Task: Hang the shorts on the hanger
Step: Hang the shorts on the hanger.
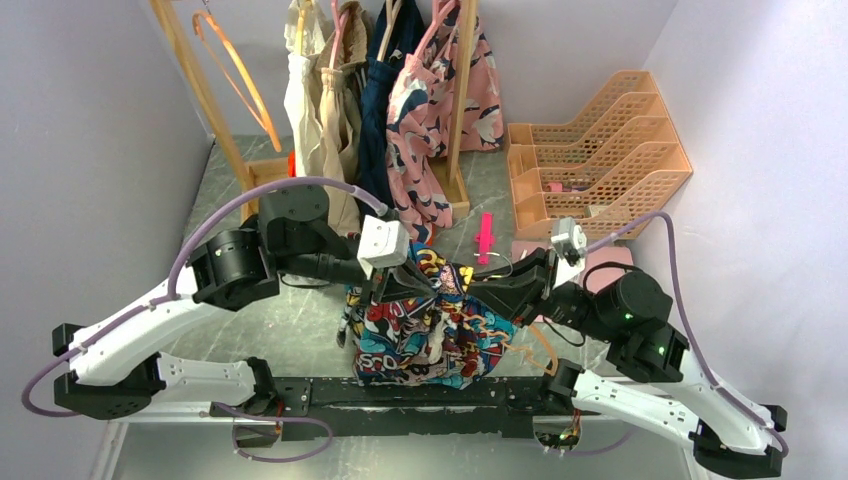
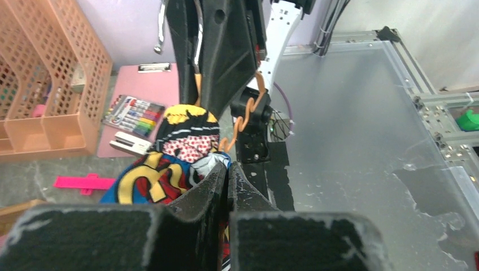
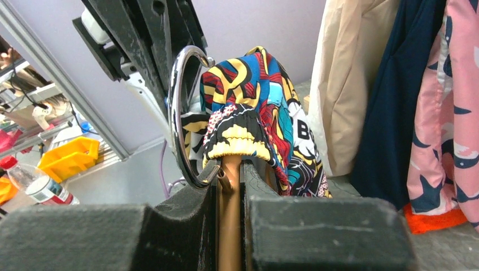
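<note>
The shorts are over only one end of the hanger. My right gripper should next move back toward the near edge of the table and let go of the hanger.
The comic-print shorts [image 1: 420, 335] hang bunched between both arms above the table's near edge. My left gripper [image 1: 398, 272] is shut on a fold of the shorts [image 2: 169, 169]; its fingertips [image 2: 228, 169] meet with fabric pinched between them. My right gripper [image 1: 492, 285] is shut on the orange hanger [image 3: 230, 214], just below its silver hook [image 3: 179, 113]. The shorts [image 3: 254, 107] drape over the hanger's top beyond my right gripper [image 3: 230, 166]. A wavy orange part of the hanger [image 2: 248, 110] shows in the left wrist view; its silver hook and a straight orange piece show there too.
A wooden rack [image 1: 460, 90] with cream, navy and pink floral garments stands at the back. Orange file trays [image 1: 600, 150] stand at the back right. A pink clip [image 1: 486, 238] and a pink clipboard [image 2: 152, 84] with markers lie on the table. A salmon hanger [image 1: 235, 70] hangs at the back left.
</note>
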Available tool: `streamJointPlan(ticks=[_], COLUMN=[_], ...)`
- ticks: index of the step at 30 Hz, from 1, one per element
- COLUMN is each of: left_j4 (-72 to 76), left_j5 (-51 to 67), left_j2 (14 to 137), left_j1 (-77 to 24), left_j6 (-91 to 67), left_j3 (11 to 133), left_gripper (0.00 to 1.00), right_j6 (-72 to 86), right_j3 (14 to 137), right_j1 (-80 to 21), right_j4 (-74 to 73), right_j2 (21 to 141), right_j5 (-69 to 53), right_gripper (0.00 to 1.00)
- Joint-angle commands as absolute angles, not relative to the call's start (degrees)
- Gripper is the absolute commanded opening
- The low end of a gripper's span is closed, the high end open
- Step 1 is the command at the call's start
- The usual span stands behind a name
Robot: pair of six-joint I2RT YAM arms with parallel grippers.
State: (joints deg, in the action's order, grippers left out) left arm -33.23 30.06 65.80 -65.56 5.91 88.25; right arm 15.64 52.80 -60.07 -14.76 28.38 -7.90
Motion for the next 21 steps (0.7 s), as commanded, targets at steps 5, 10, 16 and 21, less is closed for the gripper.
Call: streamJointPlan(ticks=[5, 10, 16, 21], left_j4=[-31.74, -34.21, -36.57, -37.76], left_j5=[36.26, 32.79, 28.5, 26.9], left_j2=[64.02, 65.19, 62.86, 58.72], left_j1=[-69.21, -70.74, -70.75, -70.75], left_j6=[2.03, 2.01, 2.55, 4.43], left_j3=[82.65, 82.93, 88.23, 95.08], left_gripper=[0.07, 0.13, 0.96, 0.99], right_j6=[17.23, 17.82, 17.47, 16.48], right_j3=[51.02, 50.2, 51.41, 53.46], right_j1=[-60.29, -60.21, -60.23, -60.23], right_j4=[-2.56, -0.98, -2.89, -7.24], right_j2=[24.66, 24.47, 24.4, 24.24], right_j5=[-5.19, -6.29, -7.93, -8.99], right_gripper=[0.0, 0.0, 0.0, 0.0])
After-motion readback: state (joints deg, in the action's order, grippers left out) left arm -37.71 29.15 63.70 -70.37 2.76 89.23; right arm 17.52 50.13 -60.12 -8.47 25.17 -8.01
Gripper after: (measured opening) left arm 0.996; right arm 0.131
